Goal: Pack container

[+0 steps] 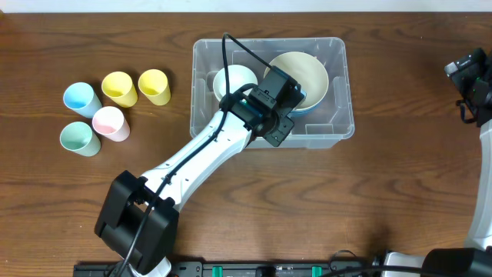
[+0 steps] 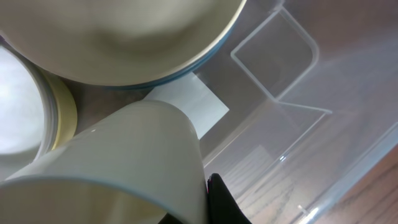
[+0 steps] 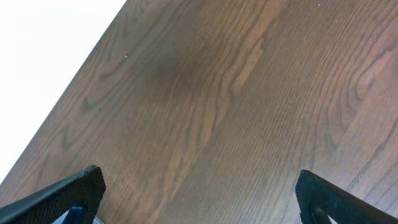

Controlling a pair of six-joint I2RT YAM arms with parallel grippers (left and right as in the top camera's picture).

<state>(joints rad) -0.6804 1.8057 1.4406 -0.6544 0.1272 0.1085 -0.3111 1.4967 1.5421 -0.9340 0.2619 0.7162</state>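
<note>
My left gripper lowers into the empty gap between the cream bowl and the container's front side next, then releases the pale cup there.
The clear plastic container [image 1: 338, 123] stands on the table at middle back. In it are a large cream bowl [image 1: 301, 75] stacked on a blue one, and a white bowl [image 1: 233, 81]. My left gripper [image 1: 270, 109] reaches down inside the container, between the bowls and the front wall. In the left wrist view it is shut on a pale cup [image 2: 137, 155], held tilted against its black finger [image 2: 219, 198], with the cream bowl [image 2: 118, 37] just above. My right gripper [image 3: 199, 193] is open and empty over bare wood at the far right [image 1: 470, 77].
Several cups stand left of the container: blue [image 1: 79, 98], two yellow [image 1: 118, 88] [image 1: 154, 85], pink [image 1: 110, 122] and green [image 1: 79, 138]. The left arm's base [image 1: 134, 223] sits at the front left. The table's back edge runs behind the container.
</note>
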